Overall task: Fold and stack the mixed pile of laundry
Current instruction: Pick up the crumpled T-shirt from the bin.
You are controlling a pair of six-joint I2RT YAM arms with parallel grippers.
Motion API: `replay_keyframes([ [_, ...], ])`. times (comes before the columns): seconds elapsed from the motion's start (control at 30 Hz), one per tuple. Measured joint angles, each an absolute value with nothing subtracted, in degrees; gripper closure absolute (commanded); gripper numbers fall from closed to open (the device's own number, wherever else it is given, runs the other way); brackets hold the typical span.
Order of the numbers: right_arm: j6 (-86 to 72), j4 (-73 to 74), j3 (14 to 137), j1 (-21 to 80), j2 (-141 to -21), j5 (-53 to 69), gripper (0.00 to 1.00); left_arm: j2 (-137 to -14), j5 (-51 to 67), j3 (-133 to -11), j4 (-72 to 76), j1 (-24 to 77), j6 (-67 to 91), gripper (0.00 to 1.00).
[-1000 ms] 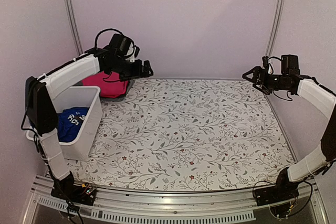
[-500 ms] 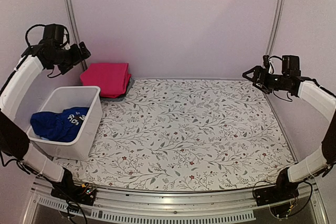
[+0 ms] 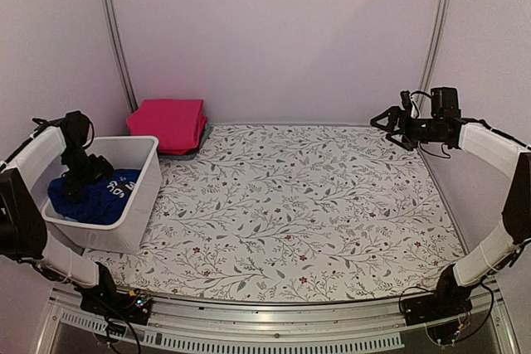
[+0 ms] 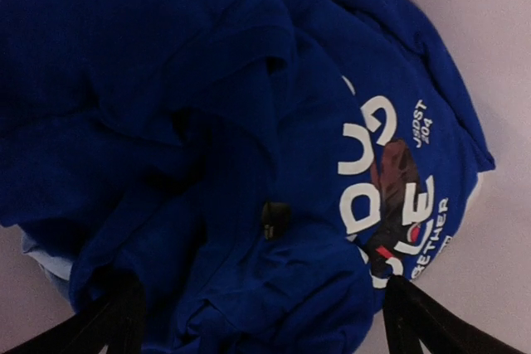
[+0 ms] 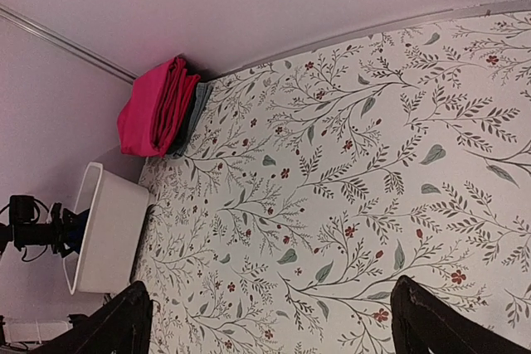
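The raised fold of blue garment lies just below my left gripper inside the basket [image 3: 143,196], so I should lower that gripper onto it and close its fingers there.
A heap of royal-blue cloth [image 4: 166,80] fills the white basket [image 3: 143,196] at the left. One blue item with white print [image 4: 390,180] lies on its right side, also seen from above [image 3: 116,186]. A scrap of pale-blue cloth [image 4: 46,254] peeks out beneath. My left gripper [image 3: 81,181] hangs inside the basket just over the heap, its jaws [image 4: 265,329] open and empty. A folded pink-red garment [image 3: 168,122] lies at the back left on a darker folded piece [image 3: 192,151]. My right gripper [image 3: 387,122] hovers open at the back right, holding nothing [image 5: 278,325].
The flower-patterned tabletop [image 3: 307,205] spreads between the arms. The basket [image 5: 108,230] stands at the table's left edge, in front of the pink-red stack [image 5: 153,109]. Pale walls close in on the back and both sides.
My left arm swung from the pink-red stack out to the left, then came down into the basket over the blue clothes. The right gripper shifted slightly left.
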State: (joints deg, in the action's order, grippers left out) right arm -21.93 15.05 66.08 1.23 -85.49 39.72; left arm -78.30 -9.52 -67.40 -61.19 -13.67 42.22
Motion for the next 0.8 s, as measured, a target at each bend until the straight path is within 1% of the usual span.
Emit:
replay_keyframes([
  [0.1,-22.13,15.05,66.08,1.89,-85.49,39.75,0.01,-78.63,-10.15,-63.64,-60.07,-14.94,42.87,0.0],
  [0.13,-22.2,15.09,66.08,1.96,-85.49,39.75,0.01,-79.2,-10.44,-62.81,-59.48,-15.22,42.98,0.02],
  [0.17,-22.31,15.14,66.06,1.98,-85.49,39.72,0.01,-79.83,-10.72,-62.46,-58.94,-15.51,43.07,0.08],
  [0.2,-22.37,15.14,66.06,1.98,-85.49,39.72,0.01,-80.71,-10.94,-62.13,-58.02,-15.68,43.16,0.17],
  [0.3,-22.74,15.14,66.04,1.98,-85.47,39.62,0.01,-83.55,-11.14,-61.89,-55.07,-16.01,42.98,0.51],
  [0.4,-23.0,15.16,66.02,1.98,-85.47,39.62,0.01,-86.35,-10.83,-62.15,-52.51,-16.29,41.82,0.81],
  [0.5,-23.11,15.16,66.02,1.98,-85.47,39.62,0.01,-87.64,-10.0,-63.83,-51.62,-16.32,39.77,1.0],
  [0.63,-23.14,15.11,66.02,1.98,-85.47,39.62,0.01,-86.74,-8.71,-68.84,-50.46,-16.32,37.93,1.0],
  [0.8,-23.27,15.05,66.13,1.98,-85.49,39.75,0.01,-80.36,-6.52,-76.6,-48.88,-16.32,36.32,1.0],
])
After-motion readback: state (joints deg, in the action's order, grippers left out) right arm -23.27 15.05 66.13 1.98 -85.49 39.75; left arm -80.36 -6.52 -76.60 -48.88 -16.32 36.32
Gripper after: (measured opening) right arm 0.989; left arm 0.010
